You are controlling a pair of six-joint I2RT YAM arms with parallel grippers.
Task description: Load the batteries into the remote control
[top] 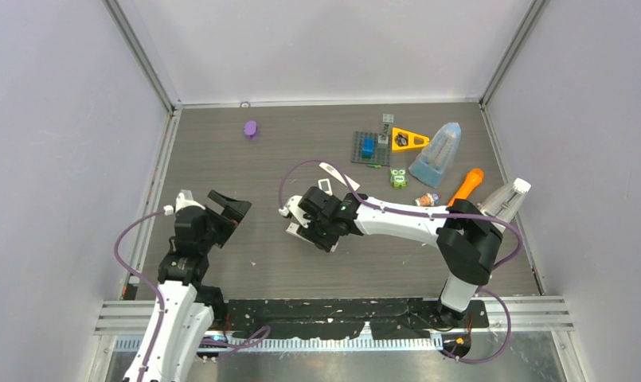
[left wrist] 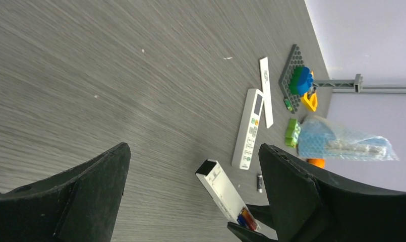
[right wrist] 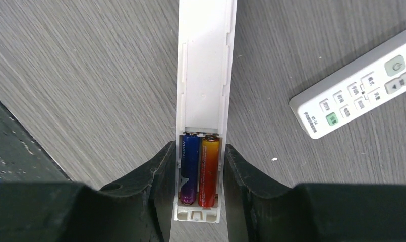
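Observation:
My right gripper will next lower the white remote flat onto the bare table and open.
My right gripper [right wrist: 199, 151] is shut on the battery end of a white remote [right wrist: 205, 60], back side up with the compartment open. A blue battery [right wrist: 189, 169] and a red-orange battery [right wrist: 209, 169] lie side by side in the compartment. The held remote also shows in the left wrist view [left wrist: 223, 194] and the top view [top: 293, 231], in the right gripper [top: 302, 227]. A blackish battery [left wrist: 259, 182] lies loose on the table next to a second white remote [left wrist: 249, 128]. My left gripper [left wrist: 193, 151] is open and empty, left of the held remote [top: 225, 208].
The second remote [right wrist: 357, 96] lies buttons up, close behind the held one, with a thin white strip [left wrist: 266, 91] beside it. At the back right are a grey baseplate [top: 368, 147], yellow triangle [top: 408, 141], blue bag [top: 436, 155], green toy [top: 397, 177] and orange carrot toy [top: 466, 185]. A purple object [top: 251, 129] sits far left.

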